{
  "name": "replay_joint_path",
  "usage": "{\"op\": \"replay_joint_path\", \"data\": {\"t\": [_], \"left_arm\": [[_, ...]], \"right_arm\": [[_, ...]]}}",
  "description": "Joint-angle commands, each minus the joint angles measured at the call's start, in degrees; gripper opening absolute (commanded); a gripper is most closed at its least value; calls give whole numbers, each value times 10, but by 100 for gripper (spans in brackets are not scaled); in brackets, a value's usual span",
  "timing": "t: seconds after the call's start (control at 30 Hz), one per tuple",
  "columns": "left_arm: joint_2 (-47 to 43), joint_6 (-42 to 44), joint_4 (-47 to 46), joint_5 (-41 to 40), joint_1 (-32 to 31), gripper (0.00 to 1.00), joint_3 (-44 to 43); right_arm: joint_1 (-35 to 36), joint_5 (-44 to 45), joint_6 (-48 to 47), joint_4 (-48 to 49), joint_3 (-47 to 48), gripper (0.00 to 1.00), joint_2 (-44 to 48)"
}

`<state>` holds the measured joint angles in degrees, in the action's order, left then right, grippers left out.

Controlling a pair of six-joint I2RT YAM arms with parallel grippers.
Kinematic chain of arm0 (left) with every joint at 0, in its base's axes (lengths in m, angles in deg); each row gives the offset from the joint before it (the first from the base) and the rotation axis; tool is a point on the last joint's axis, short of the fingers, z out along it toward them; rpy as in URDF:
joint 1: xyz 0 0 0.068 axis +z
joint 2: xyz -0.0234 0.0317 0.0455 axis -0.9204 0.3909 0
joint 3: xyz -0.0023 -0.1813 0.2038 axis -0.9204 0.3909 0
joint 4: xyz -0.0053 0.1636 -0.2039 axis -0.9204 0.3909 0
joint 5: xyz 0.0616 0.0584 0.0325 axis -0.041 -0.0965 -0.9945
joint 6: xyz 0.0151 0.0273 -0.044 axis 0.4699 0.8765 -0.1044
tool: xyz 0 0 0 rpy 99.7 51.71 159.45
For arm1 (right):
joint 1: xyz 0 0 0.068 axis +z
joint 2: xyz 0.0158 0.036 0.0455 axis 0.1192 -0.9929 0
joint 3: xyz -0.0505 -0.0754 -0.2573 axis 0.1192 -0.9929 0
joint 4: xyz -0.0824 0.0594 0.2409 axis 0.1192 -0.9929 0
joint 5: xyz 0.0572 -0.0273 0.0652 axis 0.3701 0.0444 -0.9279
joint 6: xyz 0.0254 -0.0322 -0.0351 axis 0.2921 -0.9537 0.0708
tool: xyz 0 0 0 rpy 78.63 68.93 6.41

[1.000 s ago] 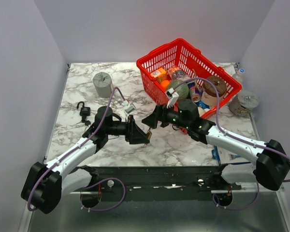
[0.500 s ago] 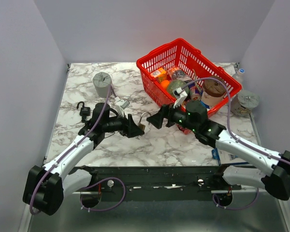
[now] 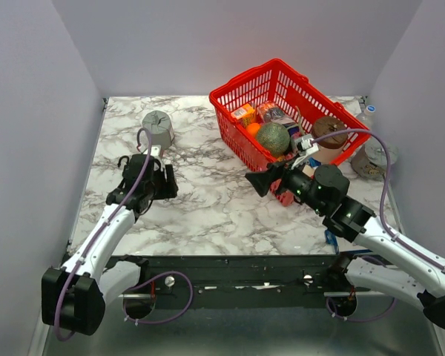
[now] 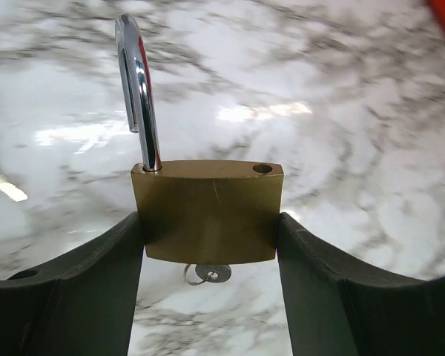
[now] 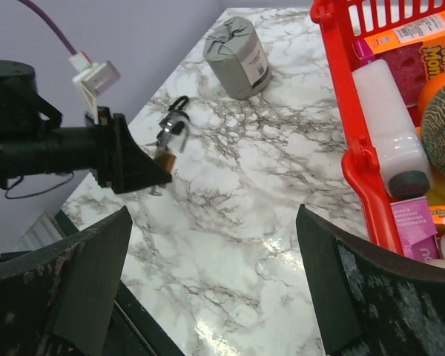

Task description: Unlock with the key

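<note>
The brass padlock (image 4: 208, 211) needs to be lowered by my left gripper onto the bare marble (image 4: 89, 96) beside the black padlock and released there, because the silver shackle is already swung open.
My left gripper (image 4: 209, 219) is shut on a brass padlock (image 4: 208, 211), one finger on each side of its body. The silver shackle (image 4: 139, 89) stands swung open, its free end out of the hole in the top. Out of the padlock's underside pokes the small silver head of the key (image 4: 211, 274), with a wire ring on it. From above, the left gripper (image 3: 157, 185) sits at the table's left and hides the padlock. My right gripper (image 5: 215, 274) is open and empty above bare marble, facing the left gripper (image 5: 137, 169) and the padlock (image 5: 164, 158).
A black padlock (image 3: 126, 162) lies on the table just left of the left gripper. A grey roll (image 3: 158, 129) stands at the back left. A red basket (image 3: 237, 87) full of groceries stands at the back right, close to the right arm.
The left arm has carried the brass padlock from the table's middle to the left. The right gripper has let go, opened wide and drawn back to the right.
</note>
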<state>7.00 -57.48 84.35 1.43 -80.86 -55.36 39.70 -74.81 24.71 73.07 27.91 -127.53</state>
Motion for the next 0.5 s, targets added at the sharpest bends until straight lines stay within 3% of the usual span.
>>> {"op": "replay_joint_path", "data": {"t": [0.0, 0.13, 0.47], "left_arm": [[-13, 45, 45, -228, 9, 0, -61], [17, 64, 47, -279, 10, 0, -72], [132, 73, 3, -215, 12, 0, -99]], "right_arm": [[1, 32, -25, -13, -21, 100, 19], [1, 26, -30, -13, -27, 100, 30], [1, 10, -25, -5, -36, 100, 35]]}}
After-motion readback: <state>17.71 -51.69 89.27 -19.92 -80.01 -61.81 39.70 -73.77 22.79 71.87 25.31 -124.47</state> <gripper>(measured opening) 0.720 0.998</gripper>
